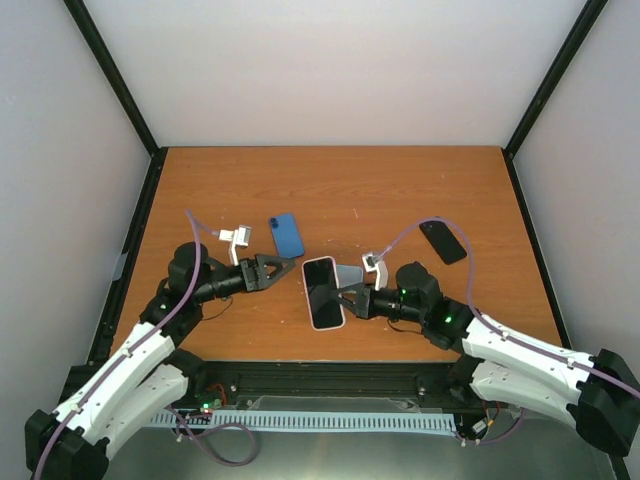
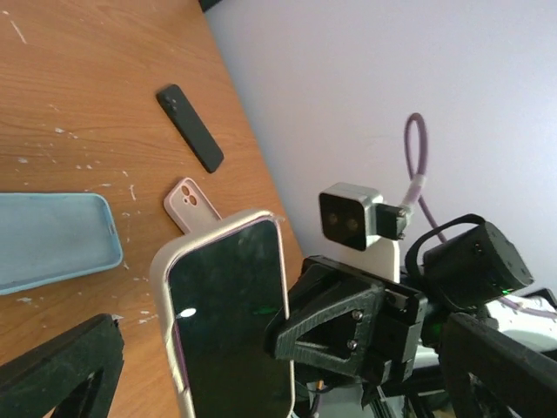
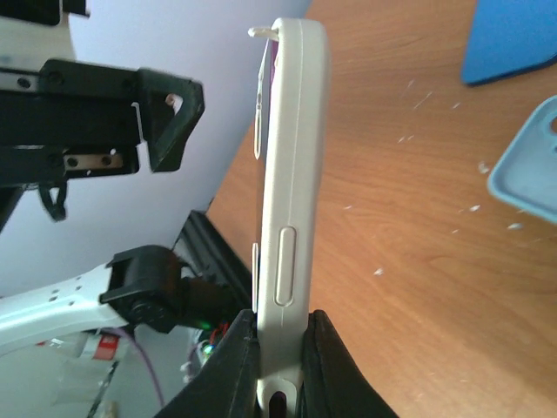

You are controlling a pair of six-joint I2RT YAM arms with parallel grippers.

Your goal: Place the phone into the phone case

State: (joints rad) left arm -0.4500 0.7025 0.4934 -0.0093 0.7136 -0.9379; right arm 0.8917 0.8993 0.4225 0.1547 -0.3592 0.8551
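The tabletop (image 1: 377, 237) beside the black phone is clear, outward and below. My right gripper needs to carry the white phone case outward next, lower it and release it.
My right gripper (image 1: 347, 297) is shut on a white phone case (image 1: 322, 292) with a dark-screened phone (image 2: 231, 322) lying in it, and holds it by the middle of one long side above the table. In the right wrist view the case (image 3: 291, 174) stands edge-on between my fingers (image 3: 331, 366). A thin edge of the phone stands slightly off the case on its left side. My left gripper (image 1: 284, 266) is open and empty, close beside the case's far left corner. Its fingers (image 2: 52, 374) show wide apart at the bottom corners of the left wrist view.
A blue phone (image 1: 287, 235) lies on the table behind my left gripper. A pale case (image 1: 349, 275) lies just behind the held one. A black phone (image 1: 443, 241) lies at the right. Walls close in the wooden table (image 1: 330, 180) on three sides.
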